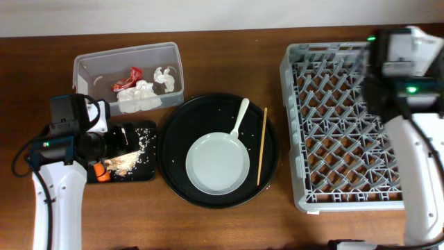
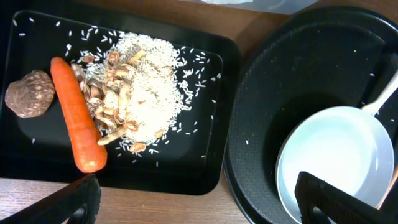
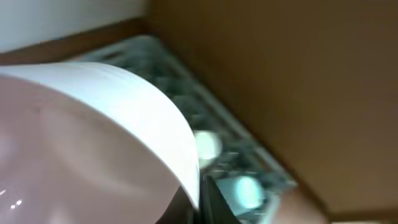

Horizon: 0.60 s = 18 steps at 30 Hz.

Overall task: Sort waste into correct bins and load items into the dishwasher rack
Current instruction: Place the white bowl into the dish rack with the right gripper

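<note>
My right gripper goes outward and toward the right in the overhead view next, then down into the rack's far corner, since the white bowl [image 3: 81,137] hangs above the rack.
My left gripper [image 2: 202,208] is open and empty, hovering over the near edge of the shallow black tray [image 2: 37,37], which holds an orange carrot [image 2: 76,115], a brown lump [image 2: 30,93] and rice crumbs [image 2: 155,93]. The clear tub [image 1: 128,50] holds the red wrapper [image 1: 128,78] and white napkins [image 1: 139,97]. The plate-bowl [image 1: 217,163], white fork [image 1: 240,114] and wooden stick [image 1: 262,146] lie in the round black tray [image 1: 180,132]. My right gripper [image 1: 383,69] is over the far corner of the dishwasher rack [image 1: 340,125], shut on a white bowl [image 3: 81,137].
The right wrist view is blurred. It shows the rack's edge [image 3: 186,74] and a pale blue round shape [image 3: 245,190] inside it, with brown table beyond. The round black tray sits between the shallow black tray and the rack.
</note>
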Available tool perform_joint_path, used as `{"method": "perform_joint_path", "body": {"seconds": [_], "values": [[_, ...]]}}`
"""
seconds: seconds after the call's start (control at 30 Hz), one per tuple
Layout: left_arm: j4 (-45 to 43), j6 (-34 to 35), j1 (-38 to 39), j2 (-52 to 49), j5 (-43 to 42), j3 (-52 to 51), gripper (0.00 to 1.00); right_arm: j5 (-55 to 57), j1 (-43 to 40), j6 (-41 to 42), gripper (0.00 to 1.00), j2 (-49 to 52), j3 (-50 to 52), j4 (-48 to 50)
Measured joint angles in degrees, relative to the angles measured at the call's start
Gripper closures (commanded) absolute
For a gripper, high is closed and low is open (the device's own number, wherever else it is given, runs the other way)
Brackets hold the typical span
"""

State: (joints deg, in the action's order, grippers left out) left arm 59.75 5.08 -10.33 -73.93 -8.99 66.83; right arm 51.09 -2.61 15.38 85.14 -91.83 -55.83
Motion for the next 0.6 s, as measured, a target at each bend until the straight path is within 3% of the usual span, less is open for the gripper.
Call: {"method": "perform_joint_path", "body": {"seconds": [0.13,0.33,0.43,0.6], "values": [[-0.02,0.15,0.00,0.02,0.02,-0.17,0.01,7.23,-9.20,-8.39,0.96,4.24,-0.15,17.31],[0.13,0.17,0.00,0.02,0.00,-0.39,0.01,11.87,-12.90,-36.28,0.96,24.41,-0.15,49.92],[-0.11,0.17,0.00,0.02,0.07,-0.39,0.01,13.18,-14.25,-43.39,0.96,32.98,-0.09,56.00],[-0.61,0.17,0.00,0.02,0.07,-0.39,0.01,13.60,-15.78,-44.02,0.96,37.62,-0.09,56.78]]}}
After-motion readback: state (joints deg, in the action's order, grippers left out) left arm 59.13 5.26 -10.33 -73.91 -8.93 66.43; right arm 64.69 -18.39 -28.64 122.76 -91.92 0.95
